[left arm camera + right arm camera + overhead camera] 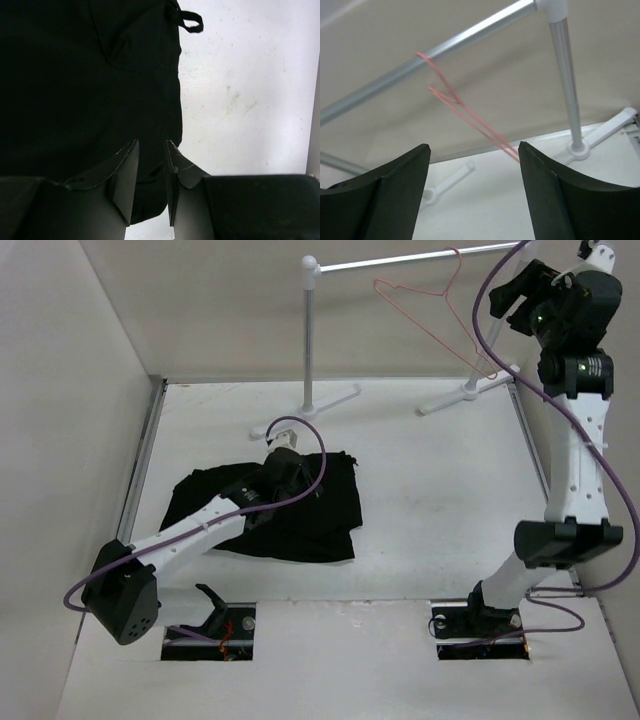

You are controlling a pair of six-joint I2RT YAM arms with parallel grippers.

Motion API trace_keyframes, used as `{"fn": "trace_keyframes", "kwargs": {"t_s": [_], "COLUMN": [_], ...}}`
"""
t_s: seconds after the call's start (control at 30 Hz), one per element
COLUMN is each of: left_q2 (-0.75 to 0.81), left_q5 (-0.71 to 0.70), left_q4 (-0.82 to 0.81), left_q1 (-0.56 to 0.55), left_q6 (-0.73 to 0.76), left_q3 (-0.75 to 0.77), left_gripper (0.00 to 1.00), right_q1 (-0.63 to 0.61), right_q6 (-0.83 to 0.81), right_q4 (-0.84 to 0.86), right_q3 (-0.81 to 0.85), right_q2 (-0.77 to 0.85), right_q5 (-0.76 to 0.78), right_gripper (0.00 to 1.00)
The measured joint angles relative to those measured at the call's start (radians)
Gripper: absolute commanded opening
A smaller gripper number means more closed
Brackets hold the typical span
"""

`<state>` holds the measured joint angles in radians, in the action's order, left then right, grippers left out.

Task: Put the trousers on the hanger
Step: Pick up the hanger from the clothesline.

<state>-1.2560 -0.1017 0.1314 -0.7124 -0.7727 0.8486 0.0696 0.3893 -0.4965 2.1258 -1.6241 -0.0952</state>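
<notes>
My right gripper needs to move across, still open, and go down onto the hanger's near sloping arm (489,128), which hangs below my gripper and to its left in the top view.
The black trousers (300,515) lie crumpled on the white table, left of centre. My left gripper (285,462) hovers above their far part. In the left wrist view the gripper (151,145) has its jaws close together, with nothing between them and the trousers (85,85) lying below. The pink wire hanger (430,310) hangs by its hook from the rail at the back right. My right gripper (508,302) is raised just right of the hanger, open and empty. In the right wrist view the hanger (470,117) runs down to the right finger of the gripper (474,147); contact is unclear.
The white-and-silver garment rail (400,260) stands at the back on two feet (330,398). It also shows in the right wrist view (470,35). Walls enclose the table on the left and at the back. A purple cable (300,425) loops over the left wrist.
</notes>
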Motion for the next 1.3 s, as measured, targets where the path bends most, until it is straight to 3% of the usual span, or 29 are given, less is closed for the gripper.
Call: {"fn": "trace_keyframes", "kwargs": {"t_s": [0.1, 0.23, 0.7, 1.07, 1.3], "left_q2": [-0.004, -0.005, -0.025, -0.039, -0.039], "left_q5": [0.02, 0.046, 0.098, 0.114, 0.117], "left_q4": [0.0, 0.001, 0.018, 0.026, 0.025], "left_q1": [0.001, 0.007, 0.041, 0.054, 0.055], "left_q6": [0.003, 0.006, 0.006, 0.005, 0.005], "left_q3": [0.001, 0.003, 0.003, 0.003, 0.002], "left_gripper": [0.26, 0.26, 0.27, 0.26, 0.26], "right_q1": [0.008, 0.009, 0.016, -0.005, -0.077], "right_q6": [-0.08, -0.15, -0.214, -0.237, -0.286], "right_q4": [-0.07, -0.136, -0.146, -0.155, -0.137], "right_q3": [0.116, 0.128, 0.125, 0.124, 0.053], "right_q2": [-0.141, -0.236, -0.322, -0.379, -0.298], "right_q5": [-0.007, -0.033, -0.131, -0.16, -0.14], "right_gripper": [0.86, 0.86, 0.83, 0.27, 0.12]}}
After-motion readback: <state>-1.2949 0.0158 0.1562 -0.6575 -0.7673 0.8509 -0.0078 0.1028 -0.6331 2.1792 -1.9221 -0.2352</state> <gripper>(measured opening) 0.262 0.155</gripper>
